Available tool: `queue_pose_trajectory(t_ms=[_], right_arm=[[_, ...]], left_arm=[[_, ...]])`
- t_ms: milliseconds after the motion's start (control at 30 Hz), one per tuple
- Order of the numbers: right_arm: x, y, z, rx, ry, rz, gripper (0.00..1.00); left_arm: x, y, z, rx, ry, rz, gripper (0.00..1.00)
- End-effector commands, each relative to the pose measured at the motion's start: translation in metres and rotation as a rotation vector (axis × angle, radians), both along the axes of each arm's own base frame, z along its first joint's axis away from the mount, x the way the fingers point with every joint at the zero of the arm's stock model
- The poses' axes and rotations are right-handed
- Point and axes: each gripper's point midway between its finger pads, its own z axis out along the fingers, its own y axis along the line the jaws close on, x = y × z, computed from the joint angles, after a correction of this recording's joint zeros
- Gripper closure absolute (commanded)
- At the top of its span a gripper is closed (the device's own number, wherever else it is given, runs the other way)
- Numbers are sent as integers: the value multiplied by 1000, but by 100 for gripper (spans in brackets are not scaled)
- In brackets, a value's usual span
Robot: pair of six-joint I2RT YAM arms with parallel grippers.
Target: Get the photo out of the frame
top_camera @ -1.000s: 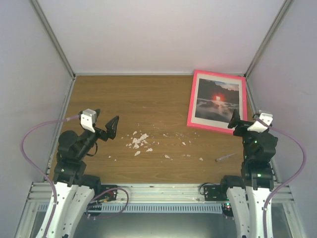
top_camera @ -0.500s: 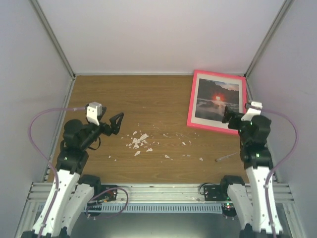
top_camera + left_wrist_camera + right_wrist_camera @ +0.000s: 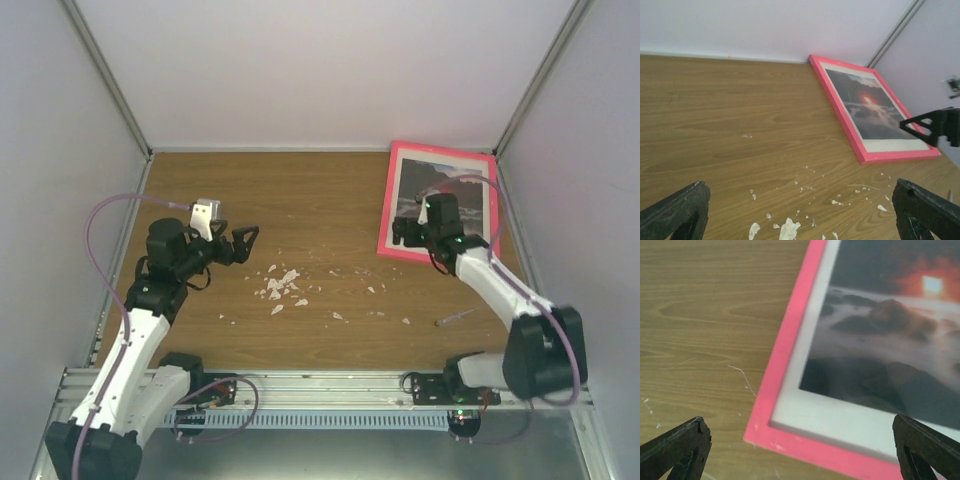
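Note:
The frame's side border (image 3: 383,230) by the frame's near corner faces open table, so my right gripper will next go left in the top view and down onto it.
The pink-red frame (image 3: 387,200) lies flat at the far right of the table, face up. The seascape photo (image 3: 412,178) sits in it behind a white mat (image 3: 840,420). My right gripper (image 3: 408,234) is open and empty, hovering above the frame's near-left corner. In the right wrist view the frame's border (image 3: 785,340) and the photo (image 3: 890,340) fill the space between its fingertips (image 3: 675,445). My left gripper (image 3: 245,240) is open and empty over the left-middle of the table. The left wrist view shows the frame (image 3: 840,117) and photo (image 3: 865,105) well ahead.
White scraps (image 3: 280,285) are scattered on the wooden table near the middle. A thin pen-like object (image 3: 455,318) lies near the right front. Grey enclosure walls stand close behind and to the right of the frame. A metal rail runs along the near edge.
My right arm has reached forward and left, from beside the frame's near-right corner to above its near-left corner. My left arm has lowered and moved slightly forward and right.

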Motion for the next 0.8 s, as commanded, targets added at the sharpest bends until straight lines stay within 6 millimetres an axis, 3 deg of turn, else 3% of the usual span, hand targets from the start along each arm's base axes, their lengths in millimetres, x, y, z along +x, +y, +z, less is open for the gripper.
queue_pose_trajectory(t_ms=[0,167,267,767], right_arm=[[44,22,-9,-45,-42,-37,0],[78,36,-41,-87,-2,-68,7],[89,35,-56,-107,31,-112,17],[97,52,-115,-98,163,-198,46]], left_arm=[[1,-3,3,-44,3,-44,1],[2,-1,2,-62,14,-61,1],[2,1,2,-71,11,-64,1],[1,3,-2,-95,28,-69,1]])
